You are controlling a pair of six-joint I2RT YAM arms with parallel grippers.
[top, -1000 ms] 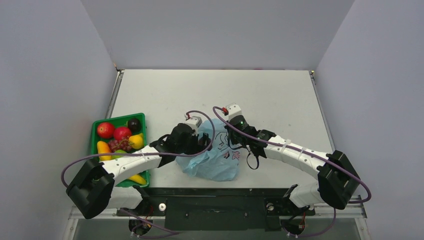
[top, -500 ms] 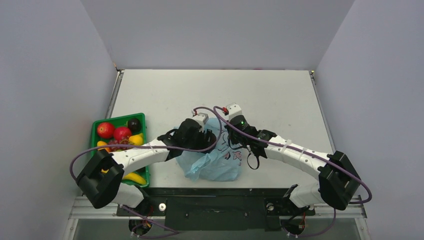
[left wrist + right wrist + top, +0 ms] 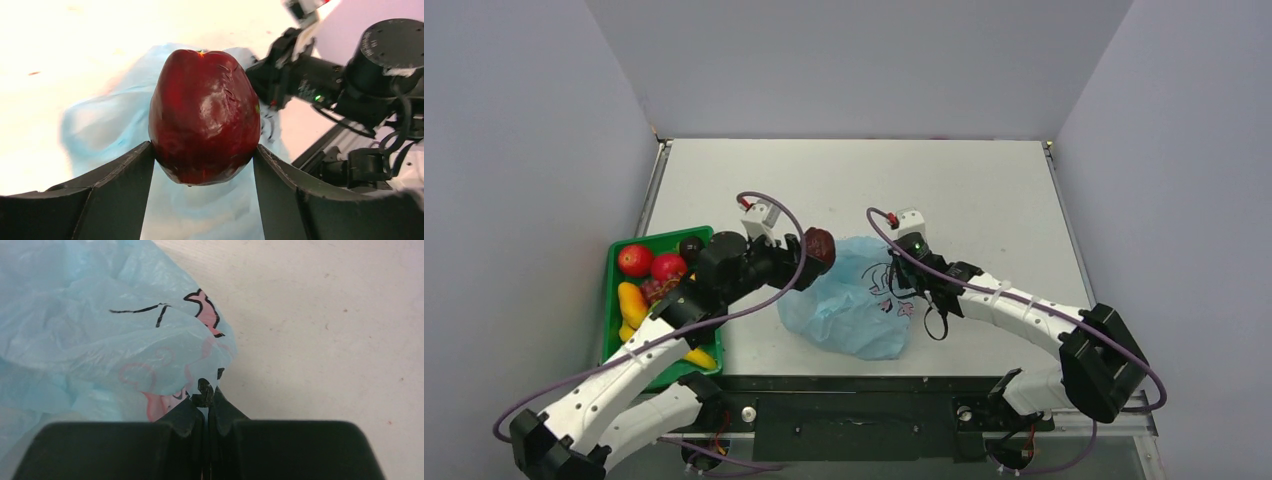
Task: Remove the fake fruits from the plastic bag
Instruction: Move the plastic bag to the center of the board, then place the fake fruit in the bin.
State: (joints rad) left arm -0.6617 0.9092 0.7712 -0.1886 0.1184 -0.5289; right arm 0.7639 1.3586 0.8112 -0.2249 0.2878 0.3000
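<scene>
I should next move my left gripper to the left in the top view and back, over the green tray, and then go down, because other fruits are in that tray.
My left gripper (image 3: pixel 809 252) is shut on the dark maroon fruit (image 3: pixel 818 244), held in the air just left of the light-blue plastic bag (image 3: pixel 849 305). In the left wrist view the glossy maroon fruit (image 3: pixel 204 116) sits between both fingers (image 3: pixel 125 180), with the bag (image 3: pixel 100 125) below. My right gripper (image 3: pixel 902 285) is shut on the bag's edge; in the right wrist view the closed jaws pinch the printed film (image 3: pixel 150 340) at the gripper (image 3: pixel 206 399). Any other fruit inside the bag is hidden.
A green tray (image 3: pixel 616 250) at the left holds red apples (image 3: pixel 635 259), a dark fruit (image 3: pixel 690 247), grapes, yellow fruits and bananas. The table's near edge and the arm bases lie just below the bag.
My left gripper has pulled out of the bag, risen and swung left with the maroon fruit in it. The bag has slumped flatter. The right gripper has shifted slightly right, still pinching the bag.
</scene>
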